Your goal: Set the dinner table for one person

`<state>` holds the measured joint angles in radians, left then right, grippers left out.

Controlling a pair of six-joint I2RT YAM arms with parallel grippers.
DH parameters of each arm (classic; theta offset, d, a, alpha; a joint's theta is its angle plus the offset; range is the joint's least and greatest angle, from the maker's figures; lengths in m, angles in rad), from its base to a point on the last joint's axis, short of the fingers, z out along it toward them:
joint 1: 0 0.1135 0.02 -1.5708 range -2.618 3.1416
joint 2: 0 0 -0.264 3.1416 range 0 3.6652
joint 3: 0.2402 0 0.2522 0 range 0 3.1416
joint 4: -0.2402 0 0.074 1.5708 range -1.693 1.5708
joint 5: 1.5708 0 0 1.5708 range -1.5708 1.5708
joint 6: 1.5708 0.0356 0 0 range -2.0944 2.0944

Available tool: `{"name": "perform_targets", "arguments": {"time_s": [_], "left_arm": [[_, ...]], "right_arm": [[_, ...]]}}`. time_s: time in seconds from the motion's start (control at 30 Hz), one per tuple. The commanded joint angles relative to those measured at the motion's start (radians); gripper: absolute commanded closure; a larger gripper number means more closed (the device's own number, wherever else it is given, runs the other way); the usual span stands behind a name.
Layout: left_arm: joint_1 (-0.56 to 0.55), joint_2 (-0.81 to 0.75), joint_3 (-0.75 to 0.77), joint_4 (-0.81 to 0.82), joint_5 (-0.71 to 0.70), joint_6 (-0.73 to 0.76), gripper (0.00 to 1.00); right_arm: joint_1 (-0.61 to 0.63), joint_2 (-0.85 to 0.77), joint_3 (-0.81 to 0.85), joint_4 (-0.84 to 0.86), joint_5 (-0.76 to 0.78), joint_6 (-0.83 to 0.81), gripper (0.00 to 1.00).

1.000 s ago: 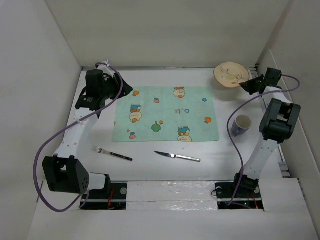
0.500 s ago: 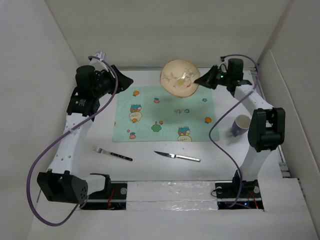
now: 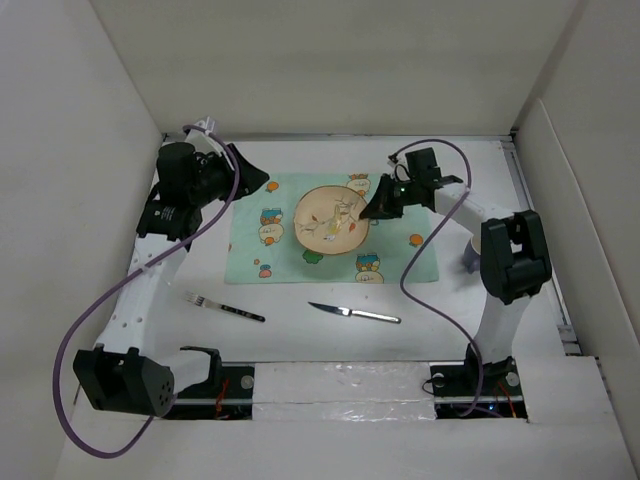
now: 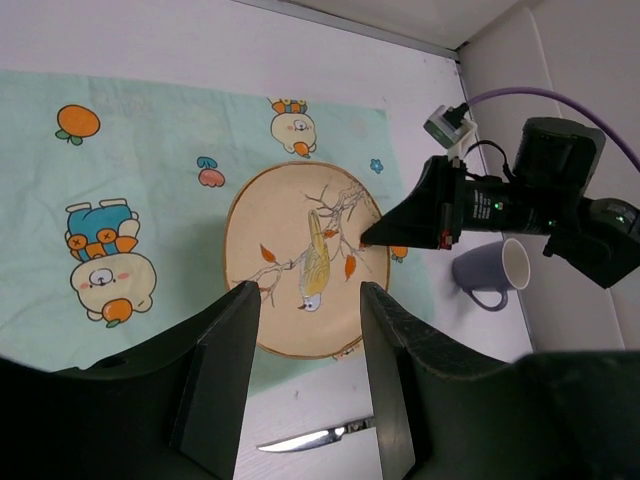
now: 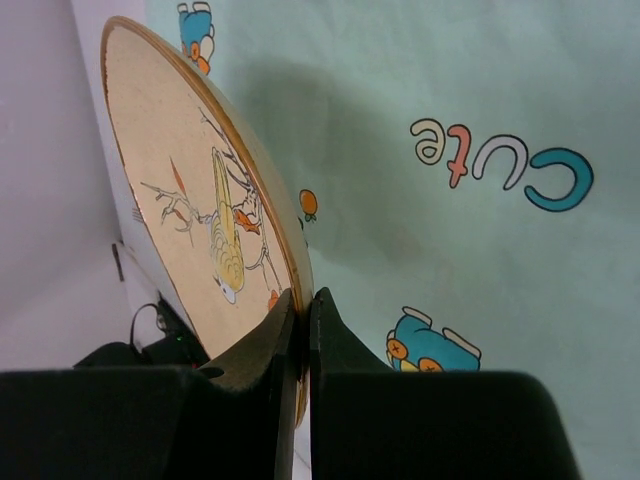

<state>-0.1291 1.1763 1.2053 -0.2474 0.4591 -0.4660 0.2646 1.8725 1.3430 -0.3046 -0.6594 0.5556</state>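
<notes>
The plate is still hanging above the placemat, so my right gripper will next lower it onto the shadowed middle of the placemat and open to let go of the plate's rim.
A beige plate with a bird painted on it sits over the middle of the mint-green placemat on the white dinner table. My right gripper is shut on the plate's right rim; in the right wrist view the rim is pinched between the fingers. The plate also shows in the left wrist view. My left gripper is open and empty, above the placemat's far left corner. A fork and a knife lie near the front. A purple mug stands at the right.
White walls close in the table at the left, back and right. The right arm's purple cable loops over the placemat's right edge. The mug is mostly hidden behind the right arm in the top view.
My right gripper has carried the plate from the far right corner leftward to above the middle of the placemat. My left arm has shifted only slightly.
</notes>
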Motion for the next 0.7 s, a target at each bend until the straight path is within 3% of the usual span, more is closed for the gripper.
{"name": "perform_targets", "arguments": {"time_s": [0.0,0.33,0.57,0.6,0.67], "left_arm": [[-0.014,-0.03,0.004,0.023,-0.005,0.026,0.59],[-0.023,-0.044,-0.052,0.028,-0.016,0.033,0.58],[-0.023,-0.047,-0.078,0.034,-0.023,0.036,0.58],[-0.023,-0.047,-0.081,0.036,-0.023,0.036,0.58],[-0.023,-0.047,-0.09,0.036,-0.025,0.035,0.58]], "right_arm": [[0.013,0.028,0.107,0.007,-0.051,-0.045,1.0],[0.032,0.171,0.2,0.006,-0.031,-0.049,1.0],[0.041,0.267,0.277,-0.096,0.006,-0.098,0.99],[0.041,0.274,0.278,-0.108,0.027,-0.103,0.87],[0.041,0.267,0.265,-0.116,0.052,-0.109,0.73]]}}
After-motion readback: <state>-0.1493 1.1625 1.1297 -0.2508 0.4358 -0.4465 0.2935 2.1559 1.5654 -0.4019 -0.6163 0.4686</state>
